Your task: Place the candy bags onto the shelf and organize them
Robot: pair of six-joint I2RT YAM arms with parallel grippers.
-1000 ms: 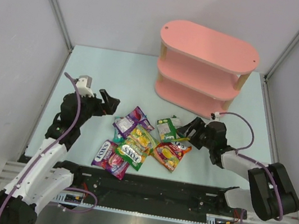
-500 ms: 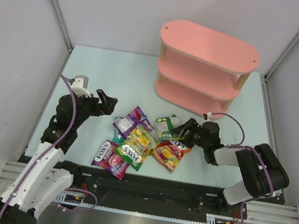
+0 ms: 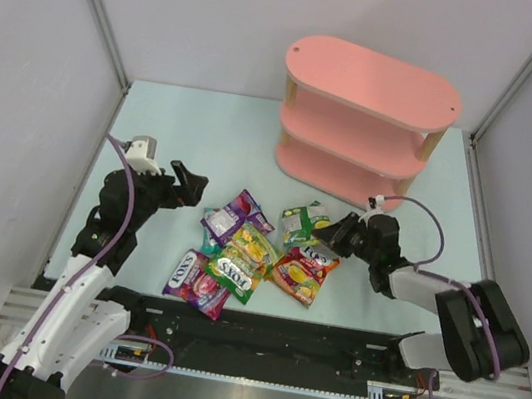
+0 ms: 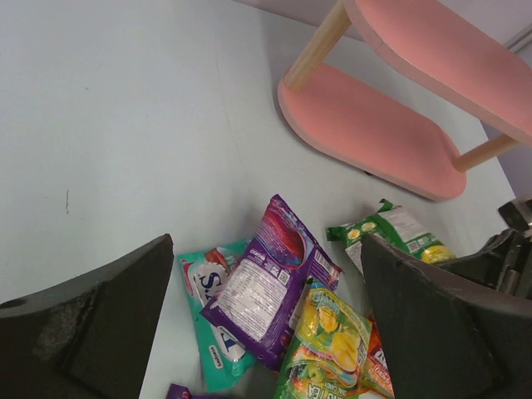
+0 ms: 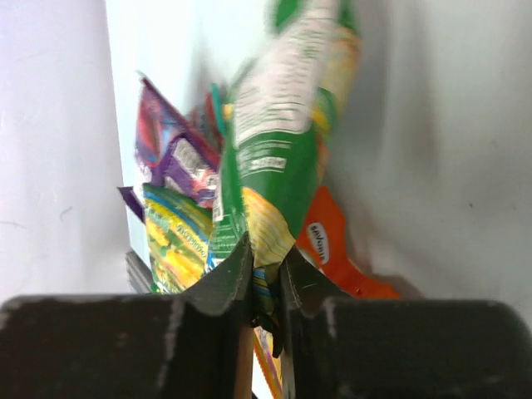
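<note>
My right gripper lifts next, then sweeps down toward the yellow-green bag, turning the held bag over, since the green-yellow bag's white printed back faces up.
Several candy bags lie in a loose pile on the pale table in front of the pink shelf. My right gripper is shut on the near edge of the green-yellow bag. In the right wrist view that bag stands up from the pinched jaws of the gripper, with the orange bag below it. To the left of the pile my left gripper hangs open with nothing in it. Between its fingers I see the purple bag, a teal bag and a yellow-green bag.
The shelf's bottom board and a wooden post stand beyond the pile. Grey walls close in the table on three sides. A black rail runs along the near edge between the arm bases.
My right gripper's jaws have closed on the edge of the green-yellow bag, and its wrist has shifted a little. The left gripper stays open and has barely moved.
</note>
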